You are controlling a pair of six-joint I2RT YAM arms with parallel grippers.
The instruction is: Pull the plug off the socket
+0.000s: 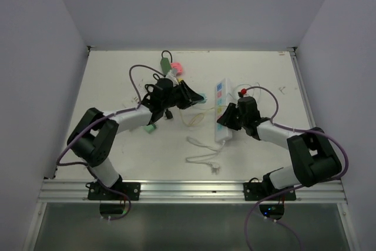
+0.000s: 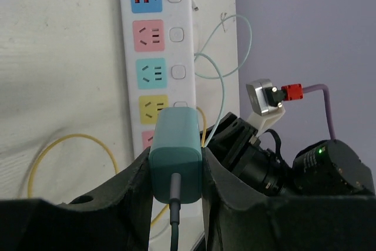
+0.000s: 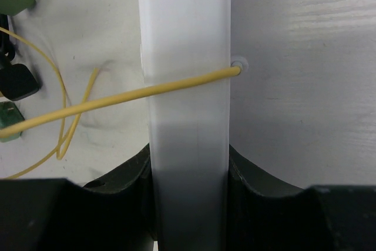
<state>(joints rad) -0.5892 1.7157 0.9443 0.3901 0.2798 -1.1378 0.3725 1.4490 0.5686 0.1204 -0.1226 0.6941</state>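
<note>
The table (image 1: pixel 163 130) beside the small green piece is the spot my left gripper should move to, going away from the power strip and down to get there.
A white power strip (image 1: pixel 221 105) with coloured sockets lies on the table right of the middle. My left gripper (image 1: pixel 196 97) is shut on a teal plug (image 1: pixel 203 98) at the strip's left side. In the left wrist view the plug (image 2: pixel 176 151) sits tight between my fingers (image 2: pixel 126 204), in front of the strip's (image 2: pixel 154 57) lower sockets. Its prongs are hidden, so I cannot tell whether they are seated. My right gripper (image 1: pixel 225 123) is shut on the strip's near end; in the right wrist view the strip (image 3: pixel 188 86) fills the gap between the fingers.
A yellow cable (image 3: pixel 117 101) crosses the strip and loops on the table (image 1: pixel 194 119). A white cable (image 1: pixel 202 152) lies near the front. A long green power strip (image 1: pixel 165 62) and a pink plug (image 1: pixel 176 69) lie at the back. A small green piece (image 1: pixel 151 128) sits by the left arm.
</note>
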